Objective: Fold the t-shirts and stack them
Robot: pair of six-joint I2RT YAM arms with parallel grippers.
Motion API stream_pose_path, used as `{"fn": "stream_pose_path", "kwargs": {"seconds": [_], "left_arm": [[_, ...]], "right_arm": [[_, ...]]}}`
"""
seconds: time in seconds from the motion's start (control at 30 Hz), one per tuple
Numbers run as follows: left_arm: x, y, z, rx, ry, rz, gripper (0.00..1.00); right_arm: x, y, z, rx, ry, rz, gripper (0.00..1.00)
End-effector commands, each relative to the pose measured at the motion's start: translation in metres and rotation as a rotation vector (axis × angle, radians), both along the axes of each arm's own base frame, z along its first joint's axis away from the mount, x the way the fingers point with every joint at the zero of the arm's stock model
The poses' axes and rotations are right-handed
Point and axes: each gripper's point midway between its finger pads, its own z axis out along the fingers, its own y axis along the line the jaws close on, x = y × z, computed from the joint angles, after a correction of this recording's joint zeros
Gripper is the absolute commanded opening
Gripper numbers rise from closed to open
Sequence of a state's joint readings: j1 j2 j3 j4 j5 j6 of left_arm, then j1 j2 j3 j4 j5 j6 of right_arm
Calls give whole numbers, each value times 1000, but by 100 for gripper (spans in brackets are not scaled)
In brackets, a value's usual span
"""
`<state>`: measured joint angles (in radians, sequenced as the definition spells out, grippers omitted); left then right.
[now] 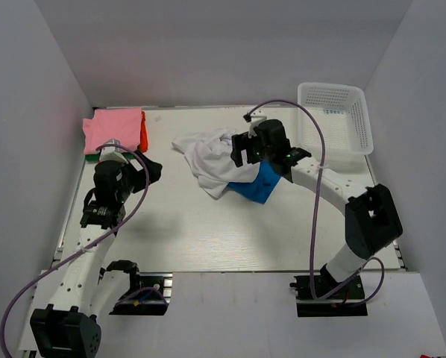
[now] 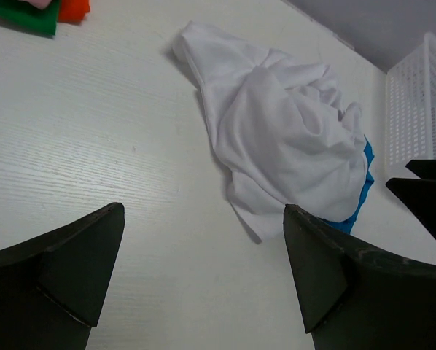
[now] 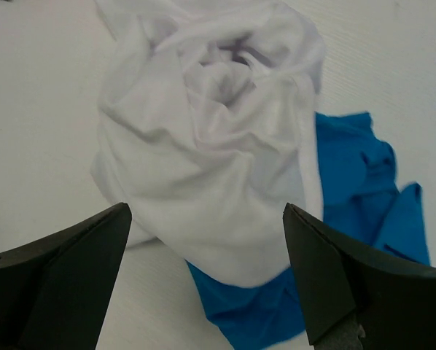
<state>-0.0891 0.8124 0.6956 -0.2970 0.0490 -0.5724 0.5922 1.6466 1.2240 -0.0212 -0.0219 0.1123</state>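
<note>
The right gripper moves back and down next onto the blue t-shirt [image 1: 254, 189] beside the white t-shirt's near edge, where the blue cloth sticks out uncovered.
A crumpled white t-shirt [image 1: 206, 158] lies mid-table, partly over a bright blue t-shirt [image 1: 255, 186]. My right gripper [image 1: 242, 151] hovers just above this heap, open and holding nothing. Its wrist view looks down on the white t-shirt [image 3: 203, 138] and the blue t-shirt [image 3: 353, 211] between its spread fingers [image 3: 72, 270]. At the far left, a folded pink t-shirt [image 1: 112, 130] tops a pile with an orange-red t-shirt [image 1: 144, 131] and a green t-shirt [image 1: 92, 156] showing at its edges. My left gripper [image 1: 147, 168] is open and holding nothing beside that pile. It faces the white t-shirt [image 2: 283, 138] across bare table.
A white mesh basket [image 1: 335, 115] stands at the far right corner, also seen as the basket [image 2: 416, 109] in the left wrist view. Grey walls close in the table on three sides. The right arm's cable loops above the heap.
</note>
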Motion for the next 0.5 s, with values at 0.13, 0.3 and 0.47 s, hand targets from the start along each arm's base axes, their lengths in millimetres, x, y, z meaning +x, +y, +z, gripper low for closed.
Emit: {"fn": "stream_pose_path", "kwargs": {"seconds": [0.13, 0.3, 0.47], "left_arm": [[5, -21, -13, 18, -1, -147, 100], [11, -24, -29, 40, 21, -175, 100], [18, -21, -39, 40, 63, -167, 100]], "right_arm": [[-5, -91, -9, -265, -46, -278, 90], [-42, -101, -54, -389, 21, -77, 90], [-51, -83, -77, -310, 97, -30, 90]]}}
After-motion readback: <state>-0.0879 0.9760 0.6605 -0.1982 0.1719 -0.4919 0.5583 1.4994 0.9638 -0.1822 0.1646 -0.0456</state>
